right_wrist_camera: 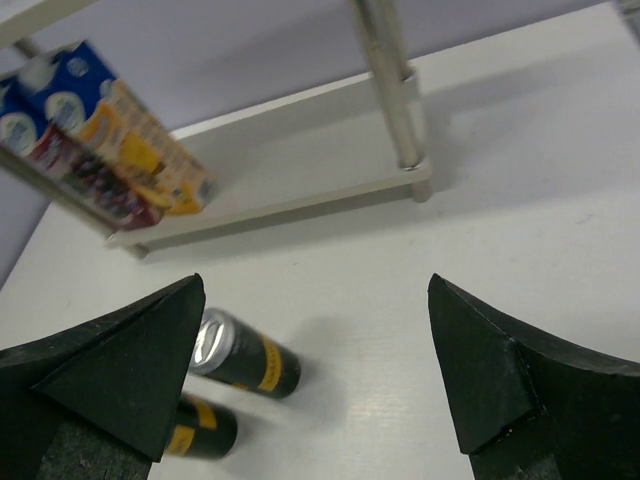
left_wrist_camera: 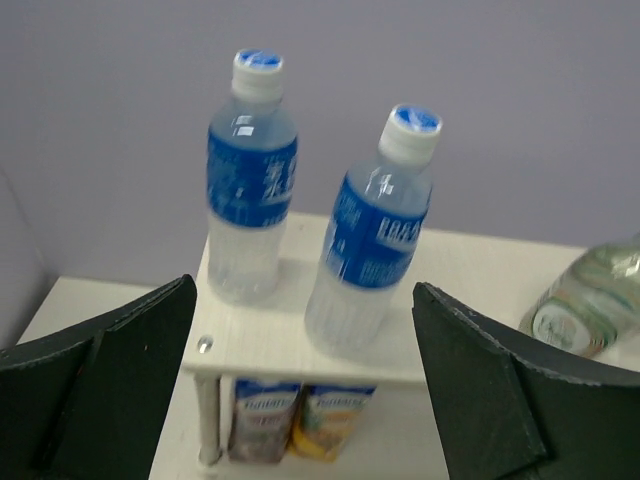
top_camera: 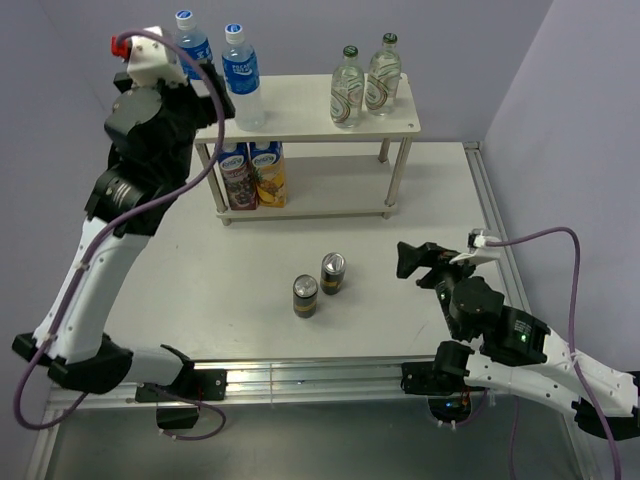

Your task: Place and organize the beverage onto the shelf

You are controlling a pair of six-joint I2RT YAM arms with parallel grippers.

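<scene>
I need to bring my right gripper to the left in the top view, around the body of the dark can nearer the shelf, since that can stands closer.
The shelf (top_camera: 300, 112) stands at the back of the table. Two blue-capped water bottles (top_camera: 243, 78) stand on the left of its top board. Two green-capped glass bottles (top_camera: 347, 88) stand on the right. Two dark cans (top_camera: 305, 296) stand upright on the table in front of the shelf. My left gripper (top_camera: 222, 100) is open and empty at the top board's left end, just short of the water bottles (left_wrist_camera: 375, 240). My right gripper (top_camera: 412, 262) is open and empty, low over the table right of the cans (right_wrist_camera: 245, 358).
Two drink cartons (top_camera: 252, 175) stand on the left of the shelf's lower board and show in the right wrist view (right_wrist_camera: 100, 140). A glass bottle (left_wrist_camera: 590, 300) shows at the right edge of the left wrist view. Walls close in behind and to the right.
</scene>
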